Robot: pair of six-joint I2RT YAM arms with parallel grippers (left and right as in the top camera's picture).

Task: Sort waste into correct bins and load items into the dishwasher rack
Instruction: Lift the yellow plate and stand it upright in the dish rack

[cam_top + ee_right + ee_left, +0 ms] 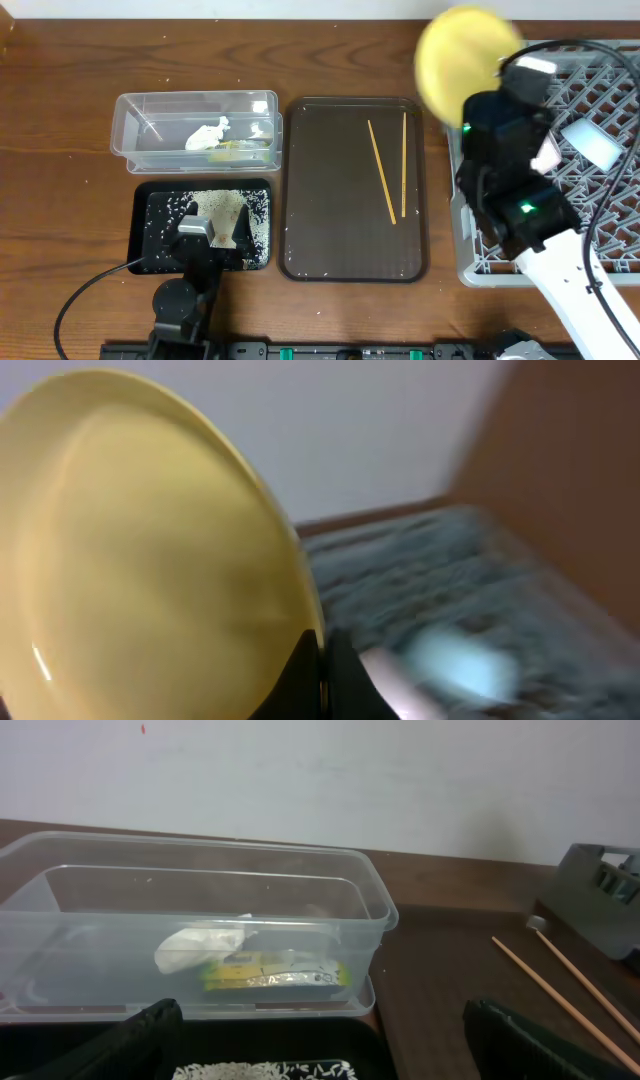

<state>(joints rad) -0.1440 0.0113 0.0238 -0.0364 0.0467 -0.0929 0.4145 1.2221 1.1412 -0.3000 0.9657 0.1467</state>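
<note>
I should carry the yellow plate outward over the rack with my right gripper, turn it upright and lower it toward the far slots (585, 82) (396, 565), which are empty beyond the cups.
My right gripper (497, 72) is shut on the rim of the round yellow plate (462, 60) and holds it on edge in the air at the grey rack's (610, 240) left edge; the plate fills the left half of the right wrist view (150, 550), fingers (322, 660) pinching its rim. The light-blue cup (592, 143) and white-pink cup (547, 155) lie in the rack. Two chopsticks (382, 172) lie on the brown tray. The tissue (208, 134) and green-yellow wrapper (275, 974) are in the clear tub (195, 105). Rice (225, 208) is in the black tray (142, 240). My left gripper (320, 1045) is open above the black tray.
The dark brown serving tray (330, 240) lies between the bins and the rack. Bare wooden table lies to the left and along the back. My right arm reaches over the rack's front left part.
</note>
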